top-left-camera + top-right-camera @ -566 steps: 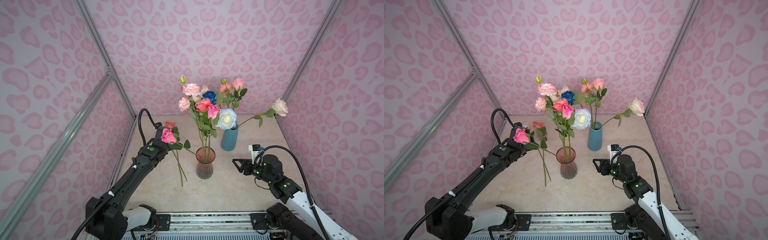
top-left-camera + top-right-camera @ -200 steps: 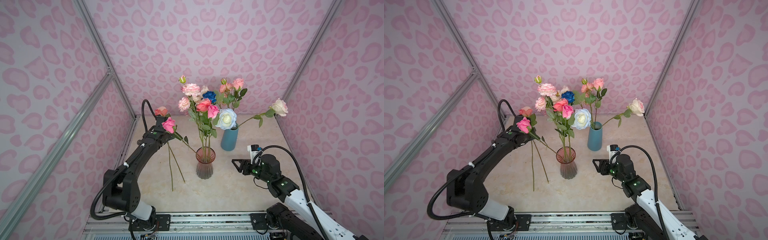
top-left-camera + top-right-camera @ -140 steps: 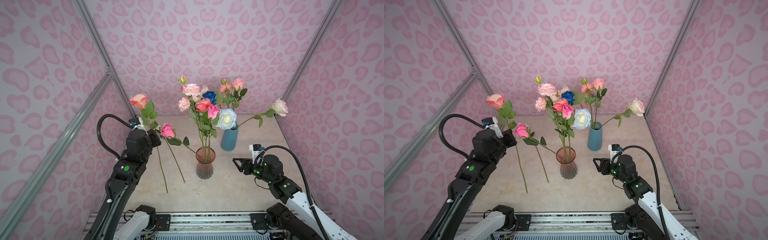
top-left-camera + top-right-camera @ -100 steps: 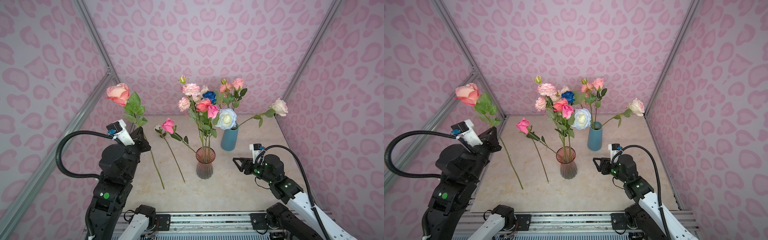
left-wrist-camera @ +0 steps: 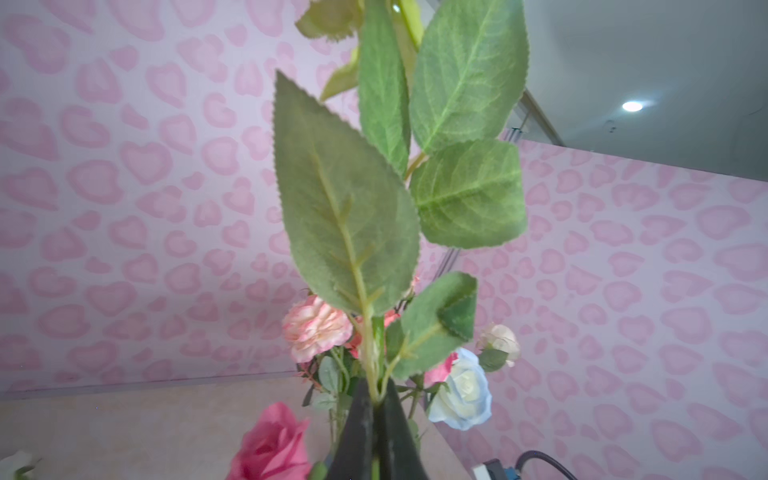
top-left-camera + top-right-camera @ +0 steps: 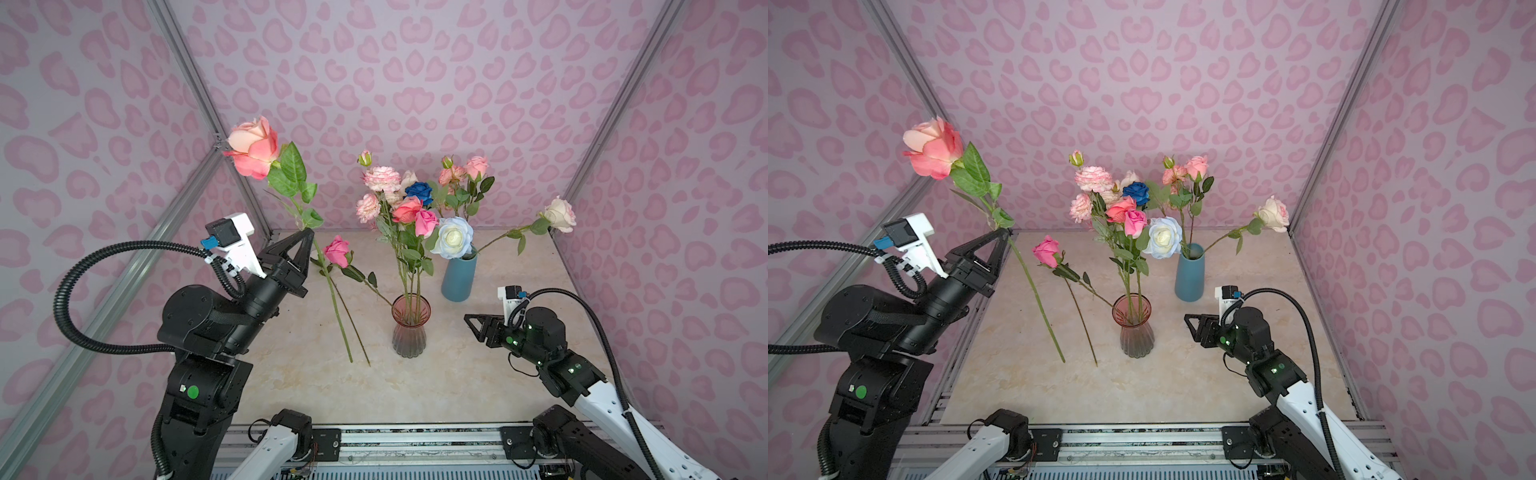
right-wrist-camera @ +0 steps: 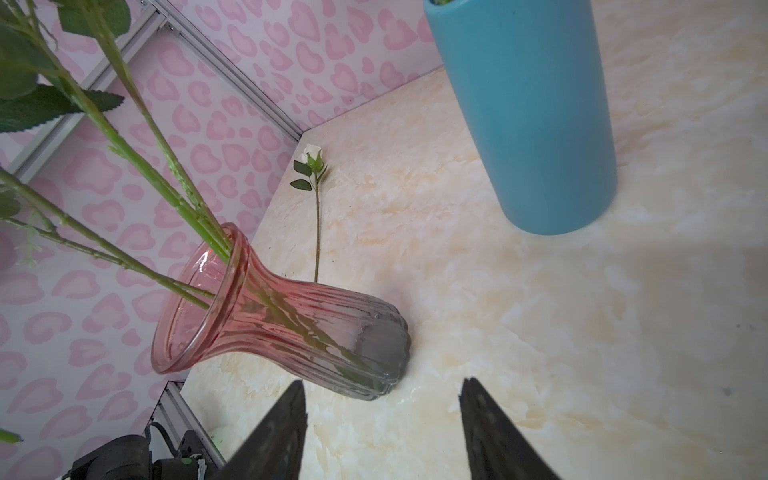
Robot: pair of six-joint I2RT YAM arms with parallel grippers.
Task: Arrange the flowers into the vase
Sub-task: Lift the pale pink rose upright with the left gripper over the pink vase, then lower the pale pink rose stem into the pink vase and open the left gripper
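Next, my left gripper moves up and over the pink vase's opening (image 6: 411, 309), then lowers the stem inside and releases it, as the green stem's end hangs outside the vase.
My left gripper (image 6: 309, 233) (image 6: 1005, 232) (image 5: 376, 399) is shut on the green stem of a peach-pink rose (image 6: 253, 145) (image 6: 934, 145), held high at the left; the stem slants down towards the table left of the pink glass vase (image 6: 410, 328) (image 6: 1136, 328) (image 7: 291, 316). Several flowers (image 6: 407, 208) (image 6: 1121, 208) stand in that vase, and a magenta rose (image 6: 337, 251) (image 6: 1047, 250) leans out to its left. A cream bud flower (image 7: 313, 160) lies on the table behind it. My right gripper (image 6: 471, 326) (image 6: 1191, 326) (image 7: 384, 380) is open and empty, just right of the vase's base.
A blue vase (image 6: 458, 278) (image 6: 1190, 274) (image 7: 532, 124) with several more roses stands behind and to the right; a cream rose (image 6: 560, 214) leans far right from it. Pink patterned walls enclose the table on three sides. The rail with the arm bases (image 6: 374, 440) runs along the front.
The left arm has lifted the peach-pink rose off the table and drawn back to the left and up, swinging the bloom high. The right arm has not moved.
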